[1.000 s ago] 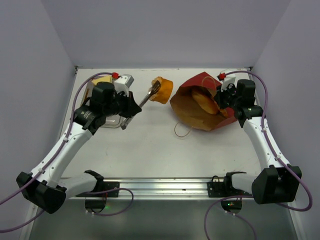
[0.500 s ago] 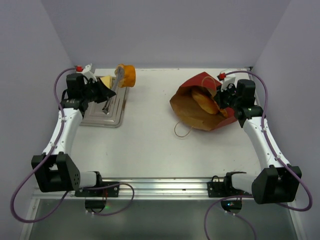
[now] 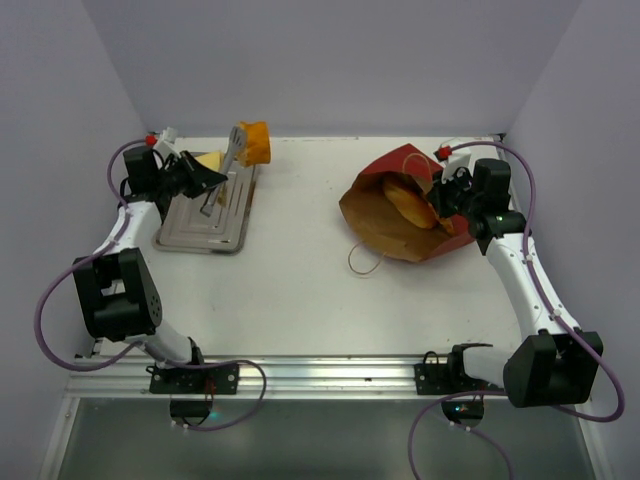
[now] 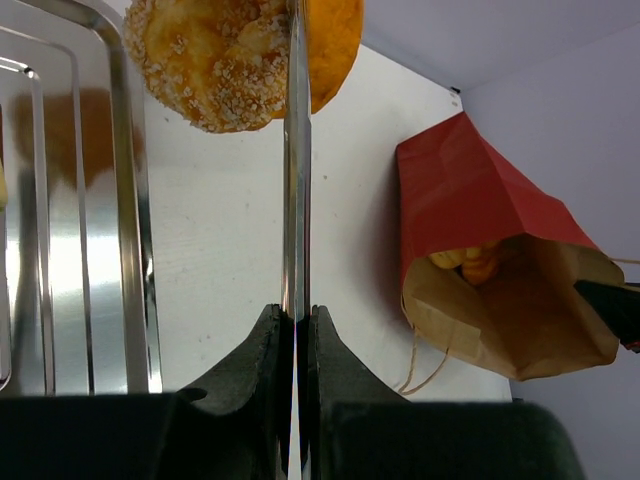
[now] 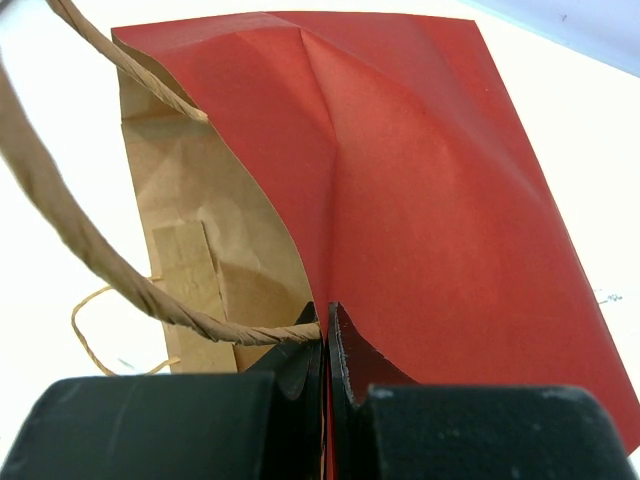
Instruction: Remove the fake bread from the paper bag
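Observation:
My left gripper moves down and to the left in the wrist view next. It then releases the bread from the tongs (image 4: 297, 200) at the tray's far corner (image 4: 88, 60), since the tray lies below on that side.
My left gripper (image 3: 212, 180) (image 4: 297, 315) is shut on metal tongs (image 4: 297, 200). The tongs pinch a seeded orange fake bread (image 3: 252, 142) (image 4: 230, 50) above the far end of the steel tray (image 3: 205, 228). The red paper bag (image 3: 400, 165) (image 4: 470, 190) lies tipped on the right, its brown mouth open toward the left. Another bread (image 3: 405, 200) (image 4: 470, 262) shows inside it. My right gripper (image 3: 445, 200) (image 5: 327, 315) is shut on the bag's rim (image 5: 420, 180), beside a string handle (image 5: 60, 220).
A pale yellow piece (image 3: 208, 160) rests at the tray's far end, partly behind my left gripper. A loose string loop (image 3: 365, 262) of the bag trails onto the table. Walls close in at the back and both sides.
My left arm has swung left, carrying the tongs and bread from the table's middle to above the tray's far end. The right arm and bag have not moved.

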### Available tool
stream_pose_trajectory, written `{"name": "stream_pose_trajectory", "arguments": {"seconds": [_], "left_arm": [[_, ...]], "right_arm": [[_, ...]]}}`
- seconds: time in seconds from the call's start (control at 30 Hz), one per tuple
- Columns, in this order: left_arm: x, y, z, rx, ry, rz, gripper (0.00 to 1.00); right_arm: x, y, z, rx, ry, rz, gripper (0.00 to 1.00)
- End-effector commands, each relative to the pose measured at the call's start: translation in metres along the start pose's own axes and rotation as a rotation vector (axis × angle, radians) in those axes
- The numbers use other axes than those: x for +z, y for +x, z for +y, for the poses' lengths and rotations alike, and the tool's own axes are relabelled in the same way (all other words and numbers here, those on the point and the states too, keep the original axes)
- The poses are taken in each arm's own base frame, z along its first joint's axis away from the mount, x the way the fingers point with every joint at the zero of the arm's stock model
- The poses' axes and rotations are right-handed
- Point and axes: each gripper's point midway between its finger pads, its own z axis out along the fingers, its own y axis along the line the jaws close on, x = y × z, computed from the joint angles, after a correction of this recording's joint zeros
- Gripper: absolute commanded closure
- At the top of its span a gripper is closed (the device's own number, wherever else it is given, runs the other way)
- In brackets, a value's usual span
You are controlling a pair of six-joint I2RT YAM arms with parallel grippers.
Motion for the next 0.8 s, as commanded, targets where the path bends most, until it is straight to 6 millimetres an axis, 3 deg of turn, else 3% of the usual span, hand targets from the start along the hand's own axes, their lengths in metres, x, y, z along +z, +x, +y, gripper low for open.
{"name": "stream_pose_trajectory", "arguments": {"seconds": [0.0,0.33,0.77], "left_arm": [[0.002,-0.014,-0.005,0.032,0.083,-0.027,1.0],[0.005,-0.009,0.034,-0.025,0.023,-0.022,1.0],[0.003,-0.008,0.055,-0.068,-0.007,-0.021,1.0]], "right_arm": [[0.001,-0.009,0.003,0.011,-0.024,-0.03,1.0],[0.003,-0.005,0.002,0.014,-0.022,-0.021,1.0],[0.004,-0.004,0.003,0.016,-0.026,-0.025,1.0]]}}
